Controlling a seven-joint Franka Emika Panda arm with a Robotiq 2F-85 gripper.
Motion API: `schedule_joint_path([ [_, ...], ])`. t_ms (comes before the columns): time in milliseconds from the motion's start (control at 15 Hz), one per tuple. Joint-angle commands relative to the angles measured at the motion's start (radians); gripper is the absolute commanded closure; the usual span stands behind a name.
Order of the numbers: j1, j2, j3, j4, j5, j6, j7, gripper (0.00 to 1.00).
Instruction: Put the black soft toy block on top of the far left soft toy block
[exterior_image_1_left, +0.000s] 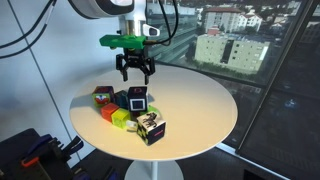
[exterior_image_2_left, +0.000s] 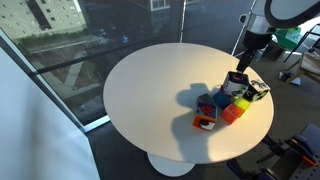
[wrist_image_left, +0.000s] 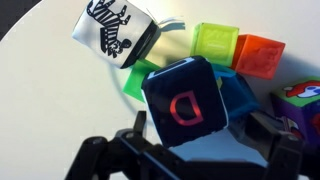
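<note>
The gripper will next go down around the black block's dark top and then close.
The black soft toy block sits in the cluster of cubes on the round table, apparently resting on a blue cube. In the wrist view it shows a red letter D on its dark top face. The purple block with a green patch is at the right end of the cluster in the wrist view, and also shows in an exterior view. My gripper hangs open and empty just above the black block, not touching it. Its fingers stand apart, just above the block.
A black-and-white patterned cube, a lime-green cube and an orange cube lie around the black block. The white round table has bare surface beyond the cluster. Its edge is close to the cubes.
</note>
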Motion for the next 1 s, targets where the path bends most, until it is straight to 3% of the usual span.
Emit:
schedule_joint_path([
  [0, -0.009, 0.029, 0.009, 0.027, -0.025, 0.010, -0.008, 0.00],
  [933, -0.015, 0.085, 0.012, 0.030, -0.064, 0.048, -0.043, 0.00],
])
